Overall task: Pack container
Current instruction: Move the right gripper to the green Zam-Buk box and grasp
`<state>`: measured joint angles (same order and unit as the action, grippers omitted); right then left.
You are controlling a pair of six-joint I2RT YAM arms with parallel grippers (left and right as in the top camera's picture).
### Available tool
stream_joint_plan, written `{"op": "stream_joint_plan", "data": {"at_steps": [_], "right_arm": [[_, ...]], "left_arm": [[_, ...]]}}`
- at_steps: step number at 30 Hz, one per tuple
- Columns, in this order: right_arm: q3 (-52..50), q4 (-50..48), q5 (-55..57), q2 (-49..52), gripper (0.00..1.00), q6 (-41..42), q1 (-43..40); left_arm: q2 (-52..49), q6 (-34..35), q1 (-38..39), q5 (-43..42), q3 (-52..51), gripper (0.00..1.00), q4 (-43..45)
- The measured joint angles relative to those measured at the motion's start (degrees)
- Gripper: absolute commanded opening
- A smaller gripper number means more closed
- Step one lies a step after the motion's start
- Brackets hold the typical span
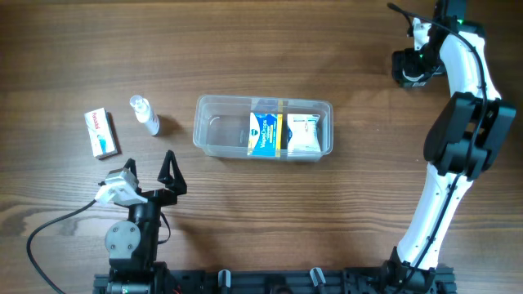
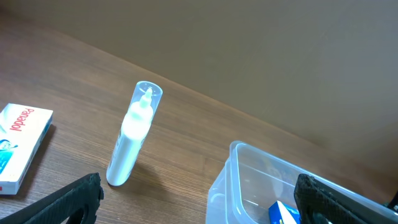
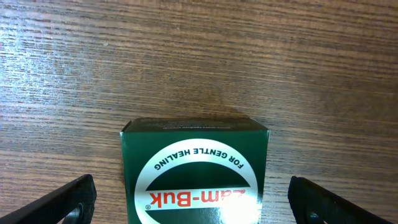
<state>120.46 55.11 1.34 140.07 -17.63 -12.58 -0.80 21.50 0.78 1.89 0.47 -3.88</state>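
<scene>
Next, my right gripper comes down a little and closes on the box's sides, since the green Zam-Buk box (image 1: 414, 81) (image 3: 196, 168) is just below it, between its open fingers.
The clear plastic container (image 1: 219, 124) lies mid-table and holds a blue box (image 1: 265, 135) and a white box (image 1: 302, 133) in its right half. Its near corner shows in the left wrist view (image 2: 231, 180). My left gripper (image 1: 151, 170) is open and empty, high over the table left of the container, and also shows in its wrist view (image 2: 199, 202). A small clear-capped white bottle (image 2: 132, 137) stands upright ahead of it. My right gripper (image 1: 406, 67) is at the far right back. In its wrist view (image 3: 193, 202) it is open, with a green Zam-Buk box (image 3: 196, 168) between the fingers, not touching them.
A white and blue Panadol box (image 1: 101, 133) lies at the left, beside the bottle (image 1: 145, 114); it also shows in the left wrist view (image 2: 18, 146). The right arm's white links (image 1: 462, 122) stretch along the table's right side.
</scene>
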Motion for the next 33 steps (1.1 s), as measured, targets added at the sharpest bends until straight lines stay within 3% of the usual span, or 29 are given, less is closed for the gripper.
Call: {"op": "stream_joint_plan", "data": {"at_steps": [27, 33], "right_arm": [[-0.2, -1.07, -0.26, 0.72, 0.99, 0.61, 0.0], [-1.42, -1.22, -0.46, 0.85, 0.95, 0.37, 0.0]], "left_arm": [[0.0, 0.0, 0.0, 0.0, 0.0, 1.0, 0.0], [0.0, 0.0, 0.0, 0.0, 0.0, 1.0, 0.0]]}}
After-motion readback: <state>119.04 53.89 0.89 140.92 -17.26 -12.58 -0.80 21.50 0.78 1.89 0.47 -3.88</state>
